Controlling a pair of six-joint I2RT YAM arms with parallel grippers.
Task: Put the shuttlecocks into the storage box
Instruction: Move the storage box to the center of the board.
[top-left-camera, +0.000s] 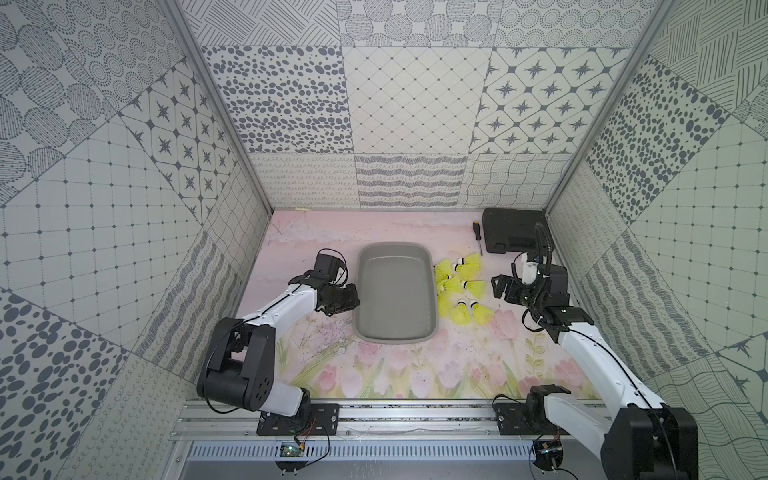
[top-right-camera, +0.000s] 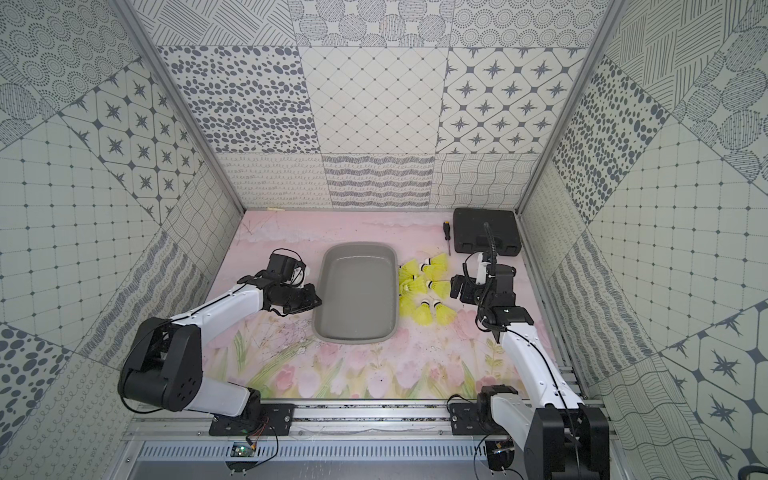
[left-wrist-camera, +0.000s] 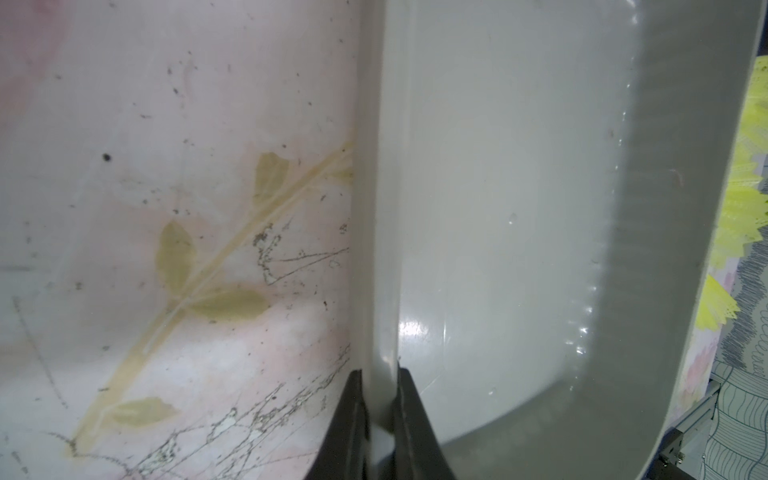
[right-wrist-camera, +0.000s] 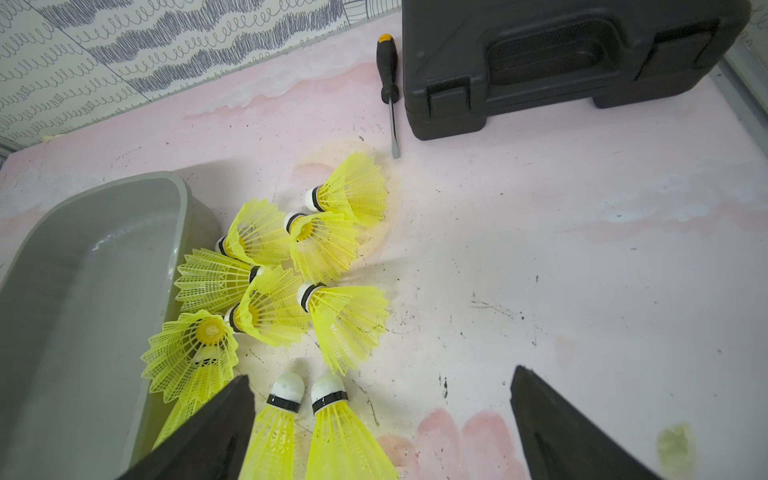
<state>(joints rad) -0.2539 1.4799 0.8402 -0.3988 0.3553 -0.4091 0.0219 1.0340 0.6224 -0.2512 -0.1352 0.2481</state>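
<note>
The left gripper slides the box (top-left-camera: 395, 291) by its rim toward the shuttlecock heap next, then lets go of it. The heap lies across the box from that gripper.
Several neon yellow shuttlecocks (top-left-camera: 461, 286) (top-right-camera: 428, 286) (right-wrist-camera: 270, 307) lie in a loose heap on the mat, right beside the storage box's right wall. The grey storage box (top-left-camera: 395, 291) (top-right-camera: 357, 291) (right-wrist-camera: 83, 291) holds nothing. My left gripper (top-left-camera: 353, 297) (top-right-camera: 316, 297) (left-wrist-camera: 380, 399) is shut on the box's left rim (left-wrist-camera: 374, 249), one finger outside the wall and one inside. My right gripper (top-left-camera: 500, 286) (top-right-camera: 457, 289) (right-wrist-camera: 382, 374) stands wide open just right of the heap. The shuttlecocks (right-wrist-camera: 307, 415) lie on the mat beyond its fingers, not gripped.
A black hard case (top-left-camera: 513, 230) (top-right-camera: 484, 228) (right-wrist-camera: 561, 62) sits in the back right corner, with a screwdriver (top-left-camera: 477, 237) (right-wrist-camera: 388, 83) lying beside it. Patterned walls close in the left, right and back sides of the flowered mat.
</note>
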